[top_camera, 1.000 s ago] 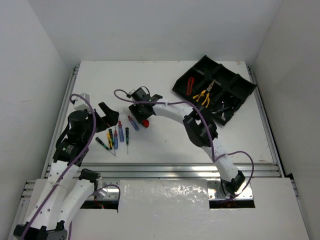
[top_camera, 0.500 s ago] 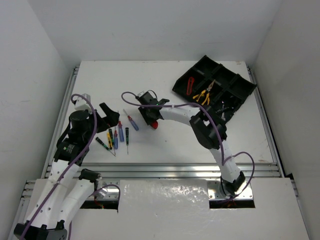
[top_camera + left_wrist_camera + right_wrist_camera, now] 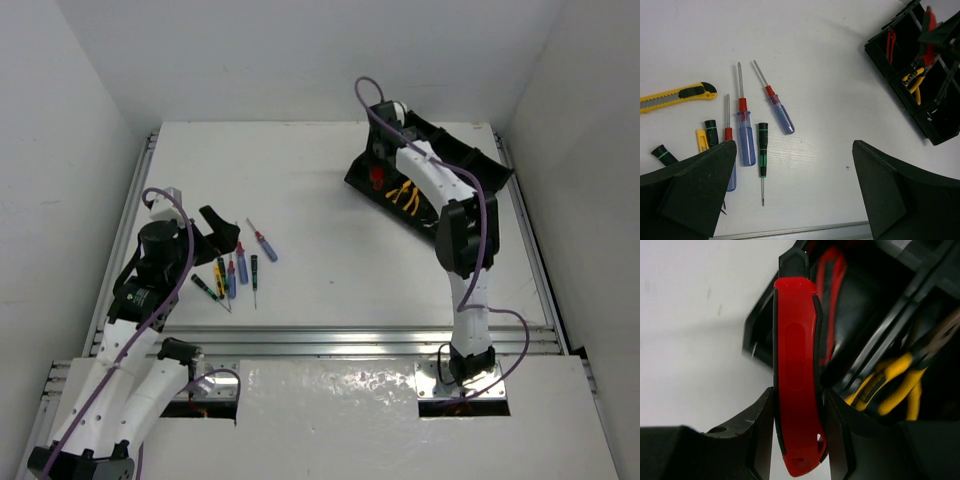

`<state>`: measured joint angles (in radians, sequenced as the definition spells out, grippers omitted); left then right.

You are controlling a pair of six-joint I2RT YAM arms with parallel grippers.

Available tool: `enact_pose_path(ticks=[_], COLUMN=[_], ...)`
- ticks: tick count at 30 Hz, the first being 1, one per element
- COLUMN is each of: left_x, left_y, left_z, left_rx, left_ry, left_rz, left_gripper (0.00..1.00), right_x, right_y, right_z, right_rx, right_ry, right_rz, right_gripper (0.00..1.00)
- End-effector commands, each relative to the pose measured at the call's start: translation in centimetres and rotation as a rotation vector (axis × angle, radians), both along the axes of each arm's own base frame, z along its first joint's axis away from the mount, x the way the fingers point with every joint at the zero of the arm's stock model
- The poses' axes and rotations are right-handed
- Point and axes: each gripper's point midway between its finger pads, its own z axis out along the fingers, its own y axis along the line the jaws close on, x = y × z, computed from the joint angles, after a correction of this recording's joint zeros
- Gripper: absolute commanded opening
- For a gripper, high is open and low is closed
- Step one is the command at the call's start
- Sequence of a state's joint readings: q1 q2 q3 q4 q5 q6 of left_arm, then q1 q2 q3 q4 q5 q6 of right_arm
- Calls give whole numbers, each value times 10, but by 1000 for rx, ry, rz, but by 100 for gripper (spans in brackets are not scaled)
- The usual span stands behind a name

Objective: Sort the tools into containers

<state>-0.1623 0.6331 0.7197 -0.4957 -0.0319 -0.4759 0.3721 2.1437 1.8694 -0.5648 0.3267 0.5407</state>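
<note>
The left gripper will next narrow its opening and go down over the middle of the longest screwdriver's blue handle (image 3: 242,267) (image 3: 746,139), because there are tools close on both sides of that handle.
My right gripper (image 3: 797,407) is shut on a red tool with black edging (image 3: 795,355) and holds it over the left end of the black tray (image 3: 760,325). In the top view that gripper (image 3: 383,165) hangs at the tray's (image 3: 485,170) left compartments. Yellow-handled pliers (image 3: 890,380) and a red-and-black utility knife (image 3: 832,290) lie in the tray. Several screwdrivers (image 3: 232,272) lie on the table at the left, among them a blue-handled one (image 3: 780,112) and a green-and-black one (image 3: 762,150). My left gripper (image 3: 794,170) stands open just above and beside them, with nothing between its fingers.
A yellow utility knife (image 3: 675,95) lies left of the screwdrivers. A metal rail (image 3: 330,340) runs along the table's near edge. White walls close in the table on three sides.
The right arm has swung from the middle of the table to the tray at the back right, carrying the red tool. The left arm has not moved.
</note>
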Motion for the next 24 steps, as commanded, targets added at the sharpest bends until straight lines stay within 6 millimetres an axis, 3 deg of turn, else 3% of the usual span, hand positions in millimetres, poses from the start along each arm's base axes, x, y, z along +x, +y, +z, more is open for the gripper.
enact_pose_path(ticks=[1, 2, 3, 5, 6, 7, 8, 10, 11, 14, 17, 18, 19, 20, 21, 22, 23, 24], left_x=[5, 5, 5, 6, 6, 6, 7, 7, 7, 9, 11, 12, 14, 16, 17, 21, 23, 24], left_y=[-6, -7, -7, -7, -7, -7, -7, -7, -8, -7, -5, -3, -1, 3, 5, 4, 3, 1], left_z=[12, 12, 12, 10, 9, 9, 9, 8, 7, 4, 0, -2, -7, -9, -12, -22, -25, -31], left_rx=[-15, -14, -15, -13, -12, -12, -12, -11, -11, -8, -1, 2, 3, 13, 18, 27, 28, 31], left_ry=[-55, -55, -56, -50, -46, -46, -43, -40, -37, -25, -7, 3, 23, 36, 54, 95, 117, 145], left_rz=[-25, -29, -29, -31, -32, -32, -32, -32, -32, -29, -13, -2, 15, 40, 51, 54, 49, 43], left_gripper=[100, 100, 100, 100, 100, 100, 100, 100, 100, 100, 100, 100, 100, 100, 100, 100, 100, 100], right_x=[22, 29, 36, 46, 49, 51, 51, 52, 51, 46, 32, 21, 8, -9, -23, -47, -68, -86], right_y=[-13, -23, -26, -35, -36, -37, -34, -31, -28, -22, -11, -5, 1, 13, 21, 40, 45, 54], right_z=[14, 5, 9, 4, 1, -1, -4, 2, 5, 36, 81, 78, 105, 89, 90, 108, 77, 72], right_rx=[10, 15, 26, 34, 47, 41, 53, 62, 74, 114, 152, 161, 166, 166, 172, 194, 188, 199], right_ry=[-19, -10, -24, -26, -18, -20, -8, -15, -18, -72, -140, -122, -163, -129, -123, -148, -100, -91], right_rz=[-111, -132, -144, -169, -162, -155, -137, -116, -104, -61, 14, 53, 113, 176, 225, 320, 361, 409], right_gripper=[17, 17, 17, 27, 37, 37, 44, 55, 68, 86, 92, 93, 93, 93, 93, 93, 93, 92])
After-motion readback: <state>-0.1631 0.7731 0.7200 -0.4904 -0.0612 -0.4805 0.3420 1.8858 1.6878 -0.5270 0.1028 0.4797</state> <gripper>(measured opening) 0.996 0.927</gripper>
